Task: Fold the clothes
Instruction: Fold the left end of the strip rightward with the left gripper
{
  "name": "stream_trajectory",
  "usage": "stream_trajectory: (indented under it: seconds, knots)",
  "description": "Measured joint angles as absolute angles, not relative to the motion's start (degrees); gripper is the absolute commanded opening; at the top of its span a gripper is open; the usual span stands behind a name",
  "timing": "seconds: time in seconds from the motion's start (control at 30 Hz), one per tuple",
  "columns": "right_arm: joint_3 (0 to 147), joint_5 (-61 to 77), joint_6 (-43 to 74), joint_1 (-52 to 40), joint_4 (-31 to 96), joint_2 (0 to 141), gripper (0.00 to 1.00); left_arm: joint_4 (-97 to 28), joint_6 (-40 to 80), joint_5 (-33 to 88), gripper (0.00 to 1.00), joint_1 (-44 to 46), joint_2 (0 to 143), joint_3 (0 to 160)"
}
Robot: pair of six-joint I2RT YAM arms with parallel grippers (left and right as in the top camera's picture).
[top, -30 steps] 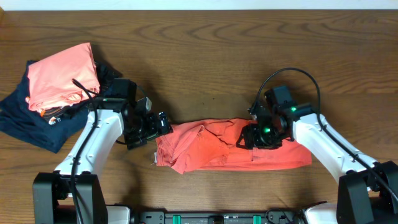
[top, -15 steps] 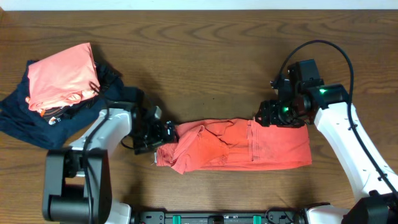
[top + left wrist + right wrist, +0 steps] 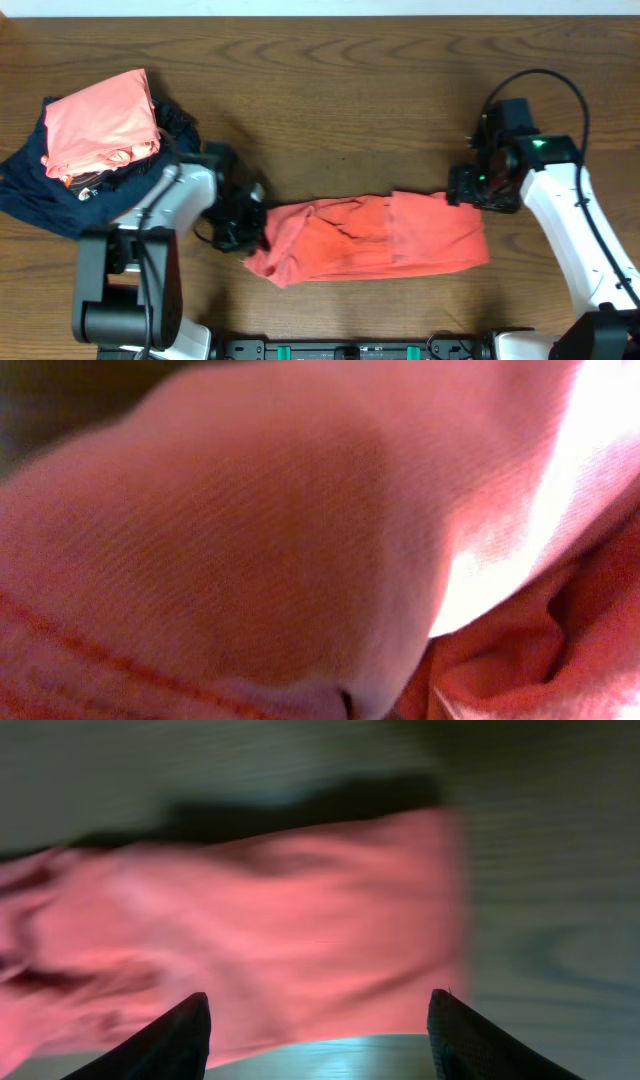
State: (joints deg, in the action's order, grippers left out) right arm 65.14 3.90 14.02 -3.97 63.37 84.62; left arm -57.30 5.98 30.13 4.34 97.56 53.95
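Observation:
My left gripper holds its end of the orange-red shirt. I will next lift that end, carry it over toward the shirt's opposite end, then release it.
The clothes (image 3: 370, 238), an orange-red shirt, lie in a long crumpled strip across the front middle of the table. My left gripper (image 3: 245, 226) sits at the strip's left end, shut on the cloth. Pinkish-red fabric (image 3: 300, 540) fills the left wrist view and hides the fingers. My right gripper (image 3: 470, 190) hovers just beyond the strip's right end, open and holding nothing. In the right wrist view its dark fingertips (image 3: 185, 1030) stand wide apart, with the clothes (image 3: 270, 930) on the table beneath my right gripper (image 3: 320, 1035).
A paler salmon-pink folded garment (image 3: 100, 125) lies on a dark navy garment (image 3: 40, 195) at the back left, close to my left arm. Bare wooden table (image 3: 330, 100) runs behind the strip and to its right.
My left gripper has shut on the strip's left end. My right gripper has left the strip's middle and moved right and back. The strip has shifted slightly left.

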Motion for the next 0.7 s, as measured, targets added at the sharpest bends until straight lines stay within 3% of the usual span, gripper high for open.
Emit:
stream_trajectory:
  seconds: [0.2,0.33,0.47,0.7]
  knots:
    - [65.1,1.3,13.8,2.3,64.0,84.6,0.68,-72.3,7.0,25.1,0.06,-3.0,96.4,67.5]
    - [65.1,0.6,13.0,3.3,64.1,84.6,0.68,-76.5,9.2,28.8,0.06,-2.0,95.5,72.2]
    - [65.1,0.6,12.5,3.3,64.1,84.6,0.68,-72.8,11.9,34.7,0.06,4.4,94.8,72.5]
    - [65.1,0.5,12.4,3.3,64.2,84.6,0.68,-53.4,21.8,38.5,0.06,24.4,94.8,72.6]
